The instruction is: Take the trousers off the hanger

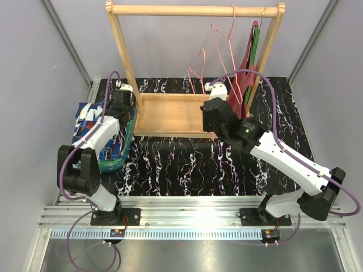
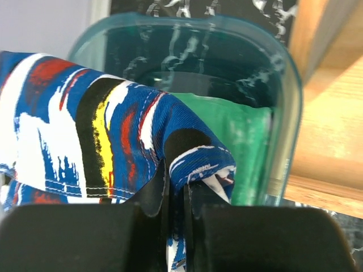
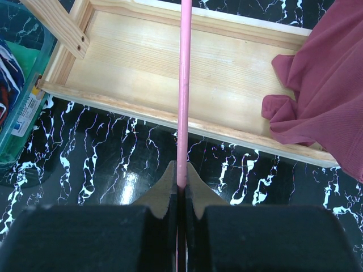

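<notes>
I need to take my right gripper up and outward, and then I need to set the pink hanger's hook over the bar and let go of the hanger.
The dark blue trousers, patched with red, white and yellow, lie draped over the rim of a teal bin; my left gripper is shut on a fold of them. The mint green trousers lie inside the bin behind that fold. From above, the blue trousers fill the bin at the left under the left arm. My right gripper is shut on the thin rod of a bare pink hanger, held over the front edge of the wooden rack's base.
A wooden rack stands at the back. A second pink hanger hangs from its rail. A plain dark red garment hangs at the rail's right end and droops onto the base. The tabletop is black marbled.
</notes>
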Available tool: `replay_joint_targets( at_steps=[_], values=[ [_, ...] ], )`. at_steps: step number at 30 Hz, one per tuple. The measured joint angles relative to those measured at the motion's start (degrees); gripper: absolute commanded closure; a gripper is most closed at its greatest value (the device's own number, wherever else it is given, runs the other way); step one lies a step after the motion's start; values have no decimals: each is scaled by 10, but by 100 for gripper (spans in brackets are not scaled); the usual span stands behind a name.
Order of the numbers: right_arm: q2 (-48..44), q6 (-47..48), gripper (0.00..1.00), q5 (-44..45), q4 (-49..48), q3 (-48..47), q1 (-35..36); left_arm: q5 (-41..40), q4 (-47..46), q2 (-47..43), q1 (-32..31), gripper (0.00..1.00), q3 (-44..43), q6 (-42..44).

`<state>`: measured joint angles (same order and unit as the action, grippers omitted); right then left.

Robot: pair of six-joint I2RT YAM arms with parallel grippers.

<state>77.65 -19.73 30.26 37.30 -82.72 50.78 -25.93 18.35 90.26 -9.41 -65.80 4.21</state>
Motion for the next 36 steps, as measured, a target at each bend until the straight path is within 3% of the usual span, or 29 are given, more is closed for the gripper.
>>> replay_joint_targets(
  at_steps=[2, 6, 7, 8, 10, 14, 17, 20, 26, 30, 36],
  values=[
    [0, 0, 100, 0, 0, 0, 0, 14, 0, 2, 0, 67, 0, 0],
    [0, 0, 100, 0, 1, -2, 0, 54, 6, -1, -8, 46, -1, -5],
    [0, 0, 100, 0, 1, -3, 0, 68, 13, -7, -13, 30, -1, -4],
    [0, 0, 100, 0, 1, -5, 0, 82, 22, -19, -16, 24, -1, 0],
    [1, 1, 100, 0, 2, -7, 0, 112, 30, -57, -23, 15, 0, 0],
    [2, 3, 100, 0, 2, -13, 0, 160, 25, -178, -23, 4, 4, -2],
    [2, 5, 100, 1, 3, -13, 0, 167, 7, -261, -13, 4, 13, -28],
    [2, 9, 100, 1, 4, -15, 0, 157, 6, -269, 37, 7, 1, -84],
    [2, 38, 100, -9, 4, -34, 0, 170, 59, -87, 171, 9, -20, -208],
    [-4, 72, 100, -36, 1, -47, 0, 210, 79, 42, 204, 5, -3, -258],
    [-1, 111, 100, -59, 17, -112, 0, 292, 40, 65, 246, 2, 9, -304]
  ],
)
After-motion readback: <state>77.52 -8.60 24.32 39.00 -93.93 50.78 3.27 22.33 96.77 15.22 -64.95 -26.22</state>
